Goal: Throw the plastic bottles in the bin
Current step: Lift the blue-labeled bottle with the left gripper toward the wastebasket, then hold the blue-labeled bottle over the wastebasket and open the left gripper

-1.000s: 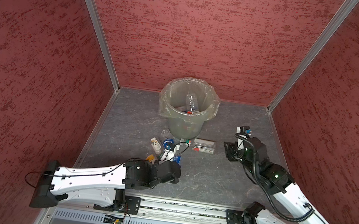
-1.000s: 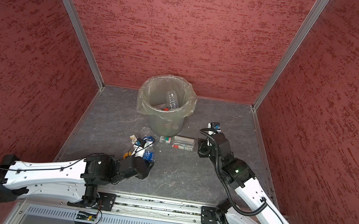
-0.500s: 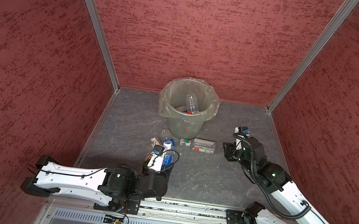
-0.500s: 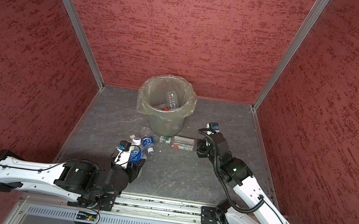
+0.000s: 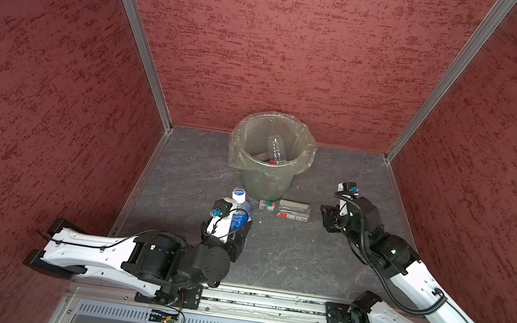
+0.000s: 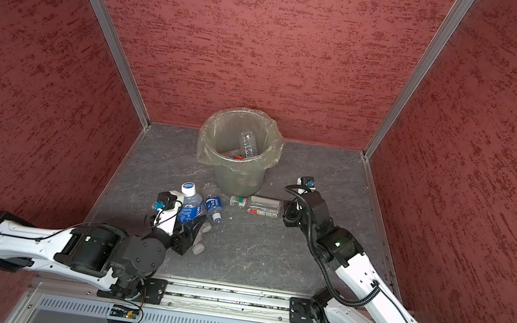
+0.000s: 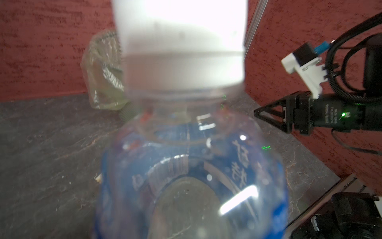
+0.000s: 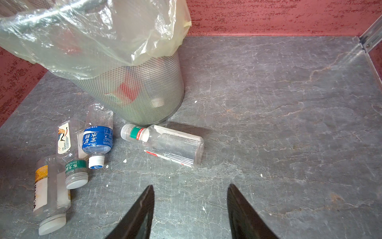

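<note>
The bin's opening [image 5: 269, 139] is farther outward. My left gripper will next lift the blue-labelled bottle [image 5: 238, 212] up and outward past the bin's near rim and release it inside.
My left gripper [image 5: 237, 231] [image 6: 189, 224] is shut on a blue-labelled plastic bottle [image 5: 238, 212] [image 6: 190, 209] with a white cap, held cap-up above the floor. That bottle [image 7: 194, 165] fills the left wrist view and hides the jaws. The bin [image 5: 264, 185] [image 6: 238, 181] [image 8: 144, 93] stands at the back, with a clear bottle [image 5: 276, 147] inside. My right gripper [image 5: 326, 217] [image 6: 287, 213] [image 8: 190, 188] is open and empty, low beside a clear red-and-green-labelled bottle [image 5: 291, 209] [image 8: 169, 144] lying at the bin's foot.
More bottles lie left of the bin's foot: a blue-labelled one [image 6: 213, 204] [image 8: 97, 138], a green-banded one [image 8: 71, 149] and a yellow-labelled one [image 8: 49, 192]. Red walls close in the grey floor [image 5: 289, 254] on three sides.
My left arm has drawn back and risen from the pile with the blue-labelled bottle in its grip. The right arm has barely moved.
</note>
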